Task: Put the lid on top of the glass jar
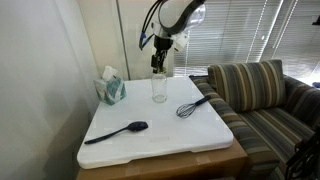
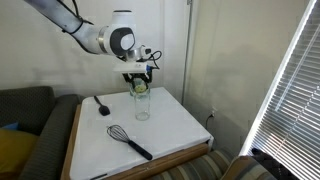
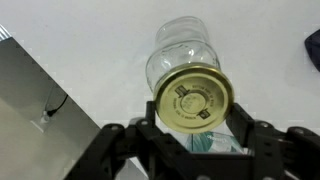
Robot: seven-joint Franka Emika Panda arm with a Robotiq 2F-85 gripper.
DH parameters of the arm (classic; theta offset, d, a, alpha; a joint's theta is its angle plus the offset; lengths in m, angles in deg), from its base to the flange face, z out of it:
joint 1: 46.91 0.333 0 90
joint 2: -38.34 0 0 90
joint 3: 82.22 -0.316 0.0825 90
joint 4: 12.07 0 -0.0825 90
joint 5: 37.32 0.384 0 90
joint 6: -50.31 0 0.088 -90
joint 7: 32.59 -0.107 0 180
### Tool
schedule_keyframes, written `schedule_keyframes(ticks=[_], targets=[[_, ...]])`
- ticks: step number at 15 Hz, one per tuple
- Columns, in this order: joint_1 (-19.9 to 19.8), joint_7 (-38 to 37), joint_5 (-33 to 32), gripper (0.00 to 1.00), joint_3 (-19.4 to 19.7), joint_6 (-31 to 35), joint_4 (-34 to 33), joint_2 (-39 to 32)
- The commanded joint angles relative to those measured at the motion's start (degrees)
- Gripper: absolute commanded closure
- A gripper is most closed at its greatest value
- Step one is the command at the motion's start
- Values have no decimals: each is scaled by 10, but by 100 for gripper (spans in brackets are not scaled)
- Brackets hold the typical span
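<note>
My gripper should move toward the whisk next, go down onto the jar's opening (image 1: 159,76) (image 3: 181,63) below it and then let go, because the lid still sits off-center there.
The clear glass jar (image 1: 159,89) stands upright on the white table top (image 1: 150,145), near its far middle; it also shows in an exterior view (image 2: 142,104) and in the wrist view (image 3: 180,50). My gripper (image 1: 157,68) hangs right above the jar's mouth and is shut on the gold lid (image 3: 193,98), which shows between the fingers in the wrist view. In an exterior view the lid (image 2: 140,86) sits just over the jar's rim. I cannot tell whether lid and rim touch.
A teal tissue box (image 1: 110,89) stands beside the jar. A black spatula (image 1: 118,132) and a black whisk (image 1: 190,106) lie on the table top. A striped sofa (image 1: 265,95) is next to the table. A wall and window blinds are behind.
</note>
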Motion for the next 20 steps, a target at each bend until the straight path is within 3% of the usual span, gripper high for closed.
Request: schedule_keyframes(ticks=[1, 12, 20], targets=[[3, -3, -6, 54, 11, 6, -8, -12], [4, -2, -6, 54, 11, 28, -18, -23], [-9, 20, 11, 54, -8, -31, -50, -43]])
